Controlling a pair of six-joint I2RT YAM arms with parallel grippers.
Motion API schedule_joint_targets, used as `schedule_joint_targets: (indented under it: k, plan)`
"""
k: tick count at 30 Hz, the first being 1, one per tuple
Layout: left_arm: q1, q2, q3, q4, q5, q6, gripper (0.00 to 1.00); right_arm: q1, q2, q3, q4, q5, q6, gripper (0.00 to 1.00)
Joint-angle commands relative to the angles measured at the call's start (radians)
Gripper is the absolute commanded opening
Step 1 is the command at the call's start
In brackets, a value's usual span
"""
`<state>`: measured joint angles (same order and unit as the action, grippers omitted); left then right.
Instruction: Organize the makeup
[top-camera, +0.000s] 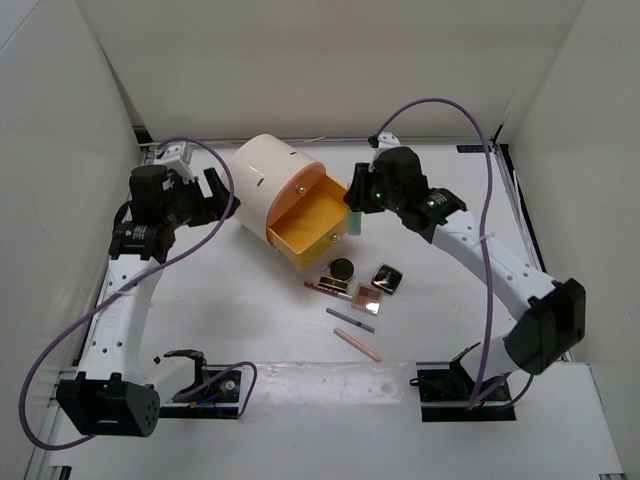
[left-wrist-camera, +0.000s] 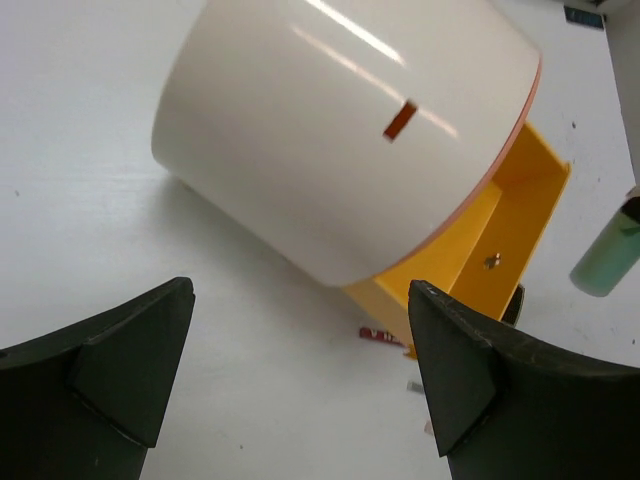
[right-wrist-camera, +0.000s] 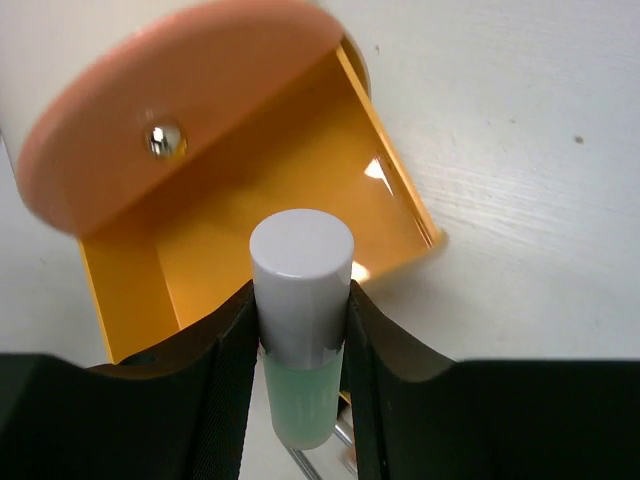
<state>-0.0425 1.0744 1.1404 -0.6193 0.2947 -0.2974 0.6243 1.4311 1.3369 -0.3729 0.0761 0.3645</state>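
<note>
The right gripper moves toward the cream cylinder, over the drawer, next, then down toward the drawer's bottom, as the mint tube (top-camera: 354, 224) hangs beside the open drawer's edge.
My right gripper (right-wrist-camera: 300, 305) is shut on the mint tube (right-wrist-camera: 300, 262), white cap pointing up, just over the near rim of the open orange drawer (right-wrist-camera: 250, 225). Seen from above, the mint tube (top-camera: 354, 224) hangs at the drawer's (top-camera: 305, 225) right side under the right gripper (top-camera: 356, 203). On the table in front lie a black round compact (top-camera: 343, 268), two square compacts (top-camera: 388, 278) (top-camera: 368, 297), a dark red pencil (top-camera: 328, 288), a grey pencil (top-camera: 350, 320) and a pink pencil (top-camera: 357, 343). My left gripper (top-camera: 222, 195) (left-wrist-camera: 300, 290) is open and holds nothing.
The big cream cylinder (top-camera: 268, 185) (left-wrist-camera: 330, 130) lies on its side at the back centre, its drawer pulled out toward the makeup. The left gripper stands just left of the cylinder. White walls close the table on three sides.
</note>
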Motion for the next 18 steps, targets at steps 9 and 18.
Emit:
schedule_joint_targets:
  k: [9,18]
  plan:
    - [0.001,0.091,0.124,0.024,-0.068,0.046,0.98,0.054,0.149,0.022,0.439,0.184,0.350,0.13]
    - [0.001,0.049,0.101,0.006,-0.077,0.069,0.98,0.094,0.176,-0.085,0.520,0.182,0.479,0.20]
